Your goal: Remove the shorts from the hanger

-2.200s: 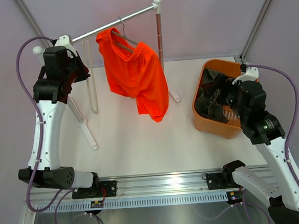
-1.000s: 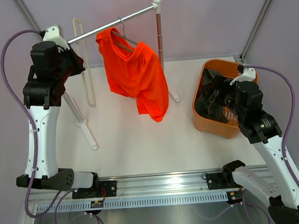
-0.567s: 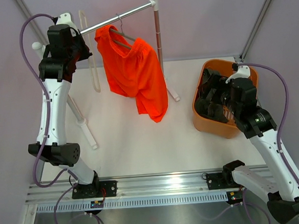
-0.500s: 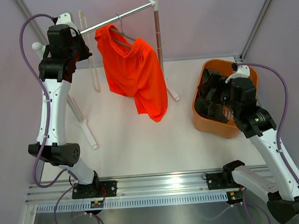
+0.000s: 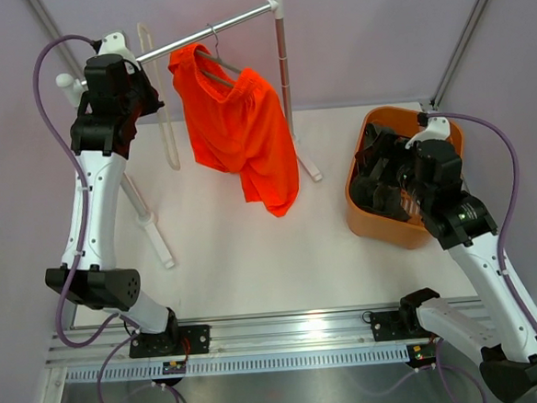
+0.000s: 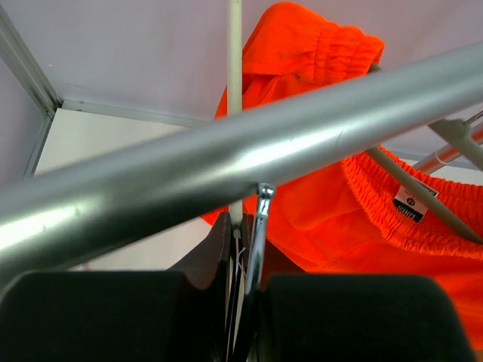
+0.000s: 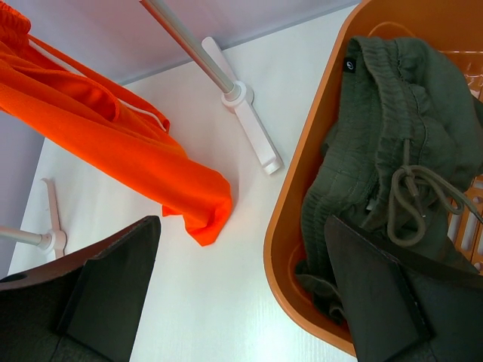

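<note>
My left gripper tips down from the silver bar point(image 5: 228, 22) next, over the white table beside the shorts, and releases the cream-white hanger's metal hook, because that hanger is bare.
The bright orange shorts point(image 5: 240, 130) hang from the thin dark grey hanger point(image 5: 224, 71), whose wire hook sits on the silver rail point(image 5: 228, 22). My left gripper point(image 5: 137, 63) is up at the rail's left end, left of the shorts, shut on the metal hook point(image 6: 259, 219) of a pale cream-white hanger point(image 5: 153, 80). In the left wrist view the shorts point(image 6: 324, 196) and a grey hanger arm point(image 6: 423, 197) lie beyond the rail point(image 6: 226, 158). My right gripper point(image 5: 388, 170) is open and empty over the orange basket; the shorts' leg point(image 7: 98, 128) shows to its left.
The white rack's post point(image 5: 284, 71) and feet point(image 7: 245, 121) stand on the white table. An orange basket point(image 5: 371, 220) at the right holds dark green clothes point(image 7: 385, 151). The rack's left foot point(image 5: 152, 230) lies near the left arm.
My left arm has risen and carried the cream-white hanger up along the rail, then slightly back left. The shorts have swung a little. My right gripper has shifted slightly left over the basket.
</note>
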Controlling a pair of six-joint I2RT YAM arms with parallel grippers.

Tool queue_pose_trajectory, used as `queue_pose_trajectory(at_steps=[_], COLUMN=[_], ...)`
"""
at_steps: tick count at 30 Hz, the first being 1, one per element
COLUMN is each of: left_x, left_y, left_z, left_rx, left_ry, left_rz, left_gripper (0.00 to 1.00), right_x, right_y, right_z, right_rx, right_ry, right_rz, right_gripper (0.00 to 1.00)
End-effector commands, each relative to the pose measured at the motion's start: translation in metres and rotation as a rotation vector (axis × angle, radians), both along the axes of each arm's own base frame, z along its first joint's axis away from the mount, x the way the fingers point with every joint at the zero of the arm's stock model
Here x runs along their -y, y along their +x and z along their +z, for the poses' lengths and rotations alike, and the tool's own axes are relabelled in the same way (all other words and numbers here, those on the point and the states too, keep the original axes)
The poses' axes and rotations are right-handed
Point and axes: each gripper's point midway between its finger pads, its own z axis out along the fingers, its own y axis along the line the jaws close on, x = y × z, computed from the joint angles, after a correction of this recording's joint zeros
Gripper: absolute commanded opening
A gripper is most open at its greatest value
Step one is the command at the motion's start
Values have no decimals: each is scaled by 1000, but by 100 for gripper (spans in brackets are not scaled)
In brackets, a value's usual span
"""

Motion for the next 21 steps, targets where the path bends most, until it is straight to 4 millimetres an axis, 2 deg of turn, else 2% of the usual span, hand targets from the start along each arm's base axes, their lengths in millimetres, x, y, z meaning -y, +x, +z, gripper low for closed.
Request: queue_pose_trajectory(at_steps=[1,4,5,6,11,12,13,14,15,20,21], left_x=[-14,-14,-14,-14,-14,-15,-15,-14,-13,-14,-13], left_y=[-3,-6,-6,-7,-13,-14,-15,-16,-17,-21,-21], left_z=[-19,-15,-15,-14,-14,-14,-13,-12,-10,-11,-17], left_rx=[-75,-64,-66,-63,-62,-61,-56,-54,-51,-58,-69], left_ry=[9,4,2,2,4,3,3,3,4,2,-1], left_rz=[49,50,47,49,48,50,50,38,33,40,37], left_gripper=[5,12,19,22,24,29,27,12,6,11,12], right_x=[-1,0,1,1,0,0,0,1,1,0,0], right_y=[-2,-3,-3,-3,-4,-5,-5,-5,-5,-6,-6], right_z=[18,17,16,16,16,16,15,16,16,15,14], right_rx=[62,63,60,61,60,62,59,62,65,61,59], right_ry=[17,16,16,17,19,21,20,21,21,23,24], right_rz=[11,8,6,6,8,9,8,8,6,10,10], right_gripper=[99,99,99,100,99,100,99,100,100,99,100])
